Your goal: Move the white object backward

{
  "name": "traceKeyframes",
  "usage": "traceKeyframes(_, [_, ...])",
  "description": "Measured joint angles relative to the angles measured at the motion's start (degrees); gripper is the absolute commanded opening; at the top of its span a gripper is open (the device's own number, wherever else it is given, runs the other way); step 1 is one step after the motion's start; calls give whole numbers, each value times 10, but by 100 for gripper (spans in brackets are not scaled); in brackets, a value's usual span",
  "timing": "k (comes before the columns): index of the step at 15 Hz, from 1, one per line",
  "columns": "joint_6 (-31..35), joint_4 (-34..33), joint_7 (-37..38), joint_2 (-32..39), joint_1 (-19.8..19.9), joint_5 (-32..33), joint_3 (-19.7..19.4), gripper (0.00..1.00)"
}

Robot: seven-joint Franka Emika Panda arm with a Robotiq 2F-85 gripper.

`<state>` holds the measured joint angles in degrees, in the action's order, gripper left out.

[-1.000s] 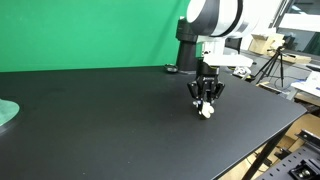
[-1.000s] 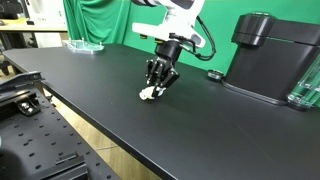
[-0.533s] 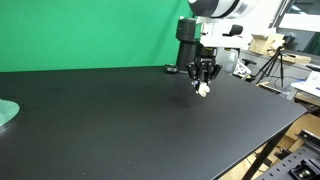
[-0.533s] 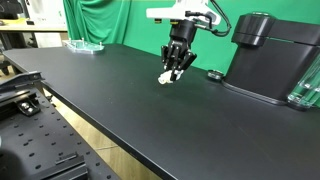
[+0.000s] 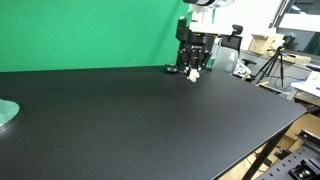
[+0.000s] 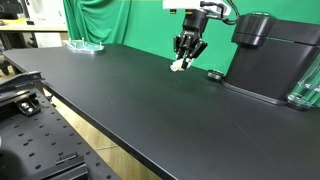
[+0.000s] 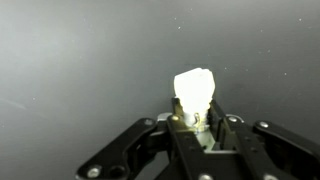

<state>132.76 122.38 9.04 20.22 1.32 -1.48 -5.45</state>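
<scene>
Next, my gripper goes down toward the bare black table just below and releases the small white object there, because the object still hangs above the table.
My gripper (image 5: pixel 193 68) is shut on a small white object (image 5: pixel 193 75), which sticks out below the fingertips. It hangs just above the black table (image 5: pixel 120 120) near the far edge, by the green backdrop. In another exterior view the gripper (image 6: pixel 185 55) holds the white object (image 6: pixel 178 66) a little above the table. In the wrist view the white object (image 7: pixel 193 90) is bright between the two fingers of the gripper (image 7: pixel 195 118), with the dark table surface behind it.
A black coffee machine (image 6: pixel 270 55) stands on the table close to the gripper, with a small dark round piece (image 6: pixel 213 75) beside it. A green plate (image 5: pixel 6 113) lies at one table end.
The gripper has carried the white object away from the table's middle toward the far edge by the green backdrop. It stays shut on the object throughout.
</scene>
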Motion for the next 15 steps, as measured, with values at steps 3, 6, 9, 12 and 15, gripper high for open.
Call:
traceKeyframes(3, [-14,-38,-1,37,0,-9,6,7])
traceKeyframes(6, [-21,-65,-1,71,0,-9,11,7])
traceKeyframes(9, [-21,-85,-1,99,0,-9,12,7])
traceKeyframes(12, [-21,-98,-1,116,-1,-7,12,57])
traceKeyframes(15, [-21,-107,-2,125,-2,-7,12,76])
